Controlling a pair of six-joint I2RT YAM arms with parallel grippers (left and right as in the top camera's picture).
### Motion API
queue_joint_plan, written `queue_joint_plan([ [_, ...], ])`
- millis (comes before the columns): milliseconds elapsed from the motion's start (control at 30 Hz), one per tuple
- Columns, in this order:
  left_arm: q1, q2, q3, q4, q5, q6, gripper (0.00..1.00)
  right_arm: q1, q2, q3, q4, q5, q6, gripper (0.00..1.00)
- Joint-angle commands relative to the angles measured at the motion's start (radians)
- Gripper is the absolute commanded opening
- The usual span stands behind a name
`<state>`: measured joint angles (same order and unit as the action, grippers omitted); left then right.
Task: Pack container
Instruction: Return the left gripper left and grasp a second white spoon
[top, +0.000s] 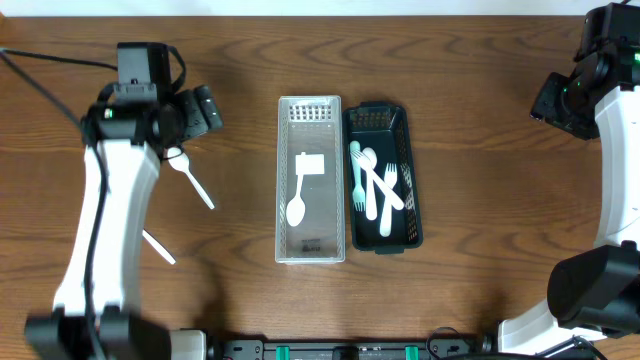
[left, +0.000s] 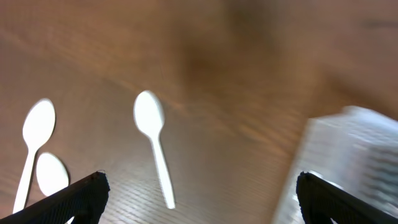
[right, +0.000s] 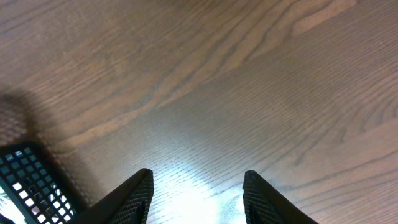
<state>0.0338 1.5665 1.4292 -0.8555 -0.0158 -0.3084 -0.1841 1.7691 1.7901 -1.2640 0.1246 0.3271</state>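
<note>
My left gripper is above the white plastic spoon, which lies on the tabletop. The gripper should go down with its fingers open onto the spoon's handle just behind its bowl (top: 190, 176) (left: 155, 144).
A clear plastic container (top: 310, 235) stands at the table's middle with one white spoon (top: 298, 203) in it. A black basket (top: 412, 222) to its right holds white forks and spoons (top: 373, 185). A loose white spoon (top: 190, 175) lies on the table at the left, and it also shows in the left wrist view (left: 154, 140). Another spoon (left: 34, 140) lies left of it. My left gripper (top: 205, 108) is open and empty above that spoon, its fingertips wide apart (left: 199, 193). My right gripper (top: 548, 100) is open and empty over bare wood (right: 198, 186) at the far right.
A white utensil handle (top: 159, 246) lies partly under the left arm. The clear container's edge shows blurred in the left wrist view (left: 348, 155). The black basket's corner shows in the right wrist view (right: 31, 180).
</note>
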Motion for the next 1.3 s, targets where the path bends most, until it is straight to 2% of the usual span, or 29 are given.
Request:
queue_joint_plan([
  [0,0.048,0.118,-0.013,-0.007,-0.023,-0.068,0.98,-0.007,0.005,-0.004,-0.006,0.010,-0.014,0.50],
  [100,0.081,0.217,-0.013,-0.006,-0.018,-0.120,0.98,-0.007,0.005,-0.004,-0.011,0.010,-0.014,0.50],
  [433,0.112,0.444,-0.013,-0.006,0.058,-0.123,0.98,-0.007,0.005,-0.004,-0.009,0.010,-0.014,0.50],
  [700,0.112,0.522,-0.013,-0.006,0.061,-0.123,0.98,-0.007,0.005,-0.004,-0.010,0.010,-0.014,0.50],
  [1000,0.112,0.533,-0.014,0.001,0.105,-0.101,1.00,-0.007,0.005,-0.004,-0.010,0.010,-0.014,0.50],
  [1033,0.112,0.533,-0.014,0.001,0.107,-0.100,0.96,-0.007,0.005,-0.004,-0.010,0.010,-0.014,0.50],
  [1133,0.112,0.533,-0.014,-0.003,0.106,-0.100,0.70,-0.007,0.005,-0.004,-0.010,0.010,-0.014,0.50],
  [1267,0.112,0.532,-0.016,-0.006,0.106,-0.100,0.50,-0.007,0.005,-0.004,-0.011,0.010,-0.014,0.50],
])
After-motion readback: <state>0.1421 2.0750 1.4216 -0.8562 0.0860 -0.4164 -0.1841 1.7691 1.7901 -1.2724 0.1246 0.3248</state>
